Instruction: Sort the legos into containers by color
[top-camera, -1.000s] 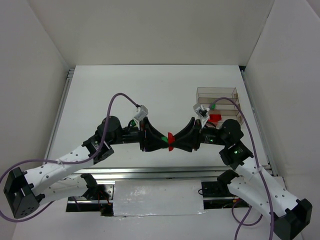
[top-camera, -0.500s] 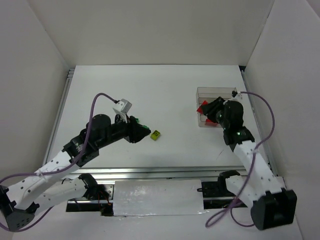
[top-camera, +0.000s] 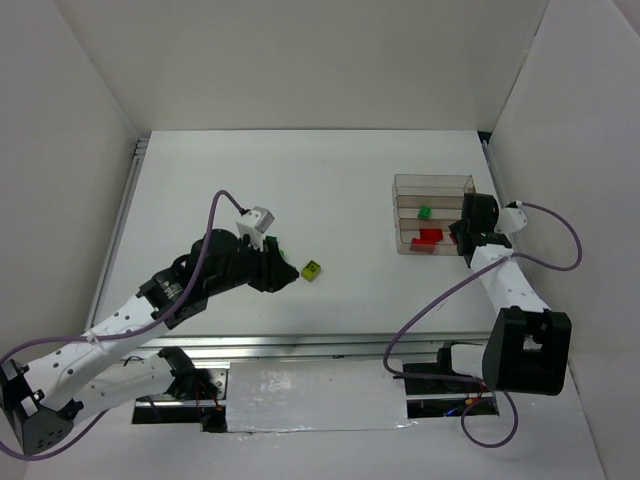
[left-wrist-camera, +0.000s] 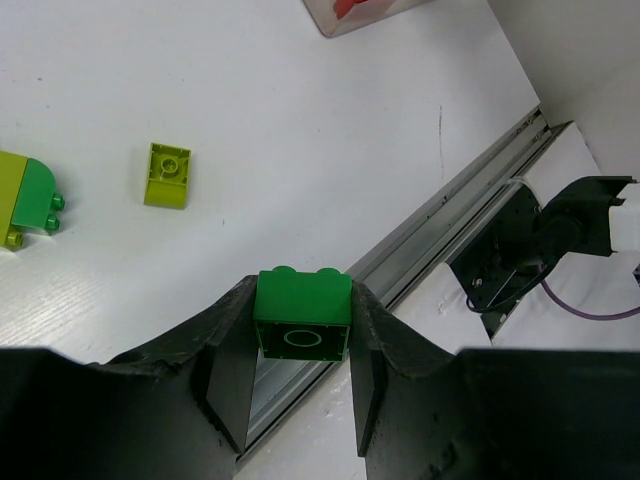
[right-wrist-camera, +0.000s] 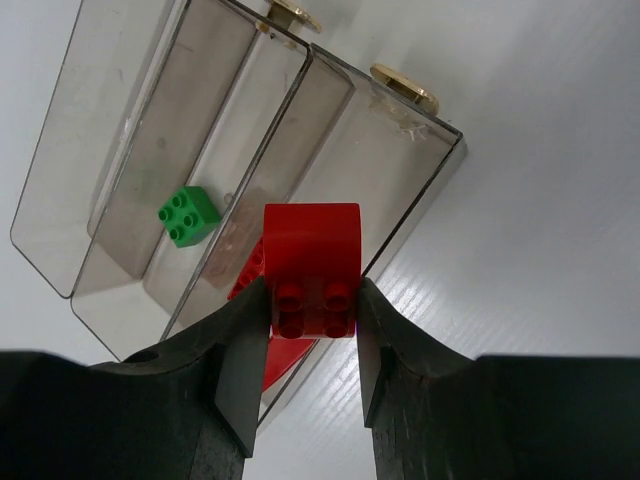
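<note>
I will next lower my right gripper a little above the tray's near section and release the red brick there, to drop beside the red bricks that already lie in that section.
My left gripper (left-wrist-camera: 302, 300) is shut on a dark green brick (left-wrist-camera: 302, 312), held above the table left of centre (top-camera: 280, 268). A yellow-green brick (left-wrist-camera: 167, 175) lies on the table just beyond it (top-camera: 312, 269). A joined yellow-green and green piece (left-wrist-camera: 28, 200) lies at the left edge of the left wrist view. My right gripper (right-wrist-camera: 311, 295) is shut on a red brick (right-wrist-camera: 311, 262), over the near right end of the clear three-compartment tray (right-wrist-camera: 420, 170), also in the top view (top-camera: 435, 185). In the tray lie a green brick (right-wrist-camera: 188, 215) and red bricks (top-camera: 430, 238).
The metal rail (top-camera: 300, 345) runs along the table's near edge. White walls close in the table on the left, back and right. The right arm (top-camera: 505, 285) stretches along the right wall beside the tray.
A second ago both grippers met at the table's centre on a joined red and green piece. They have parted: the right took the red brick to the tray, the left drew back with the green one.
</note>
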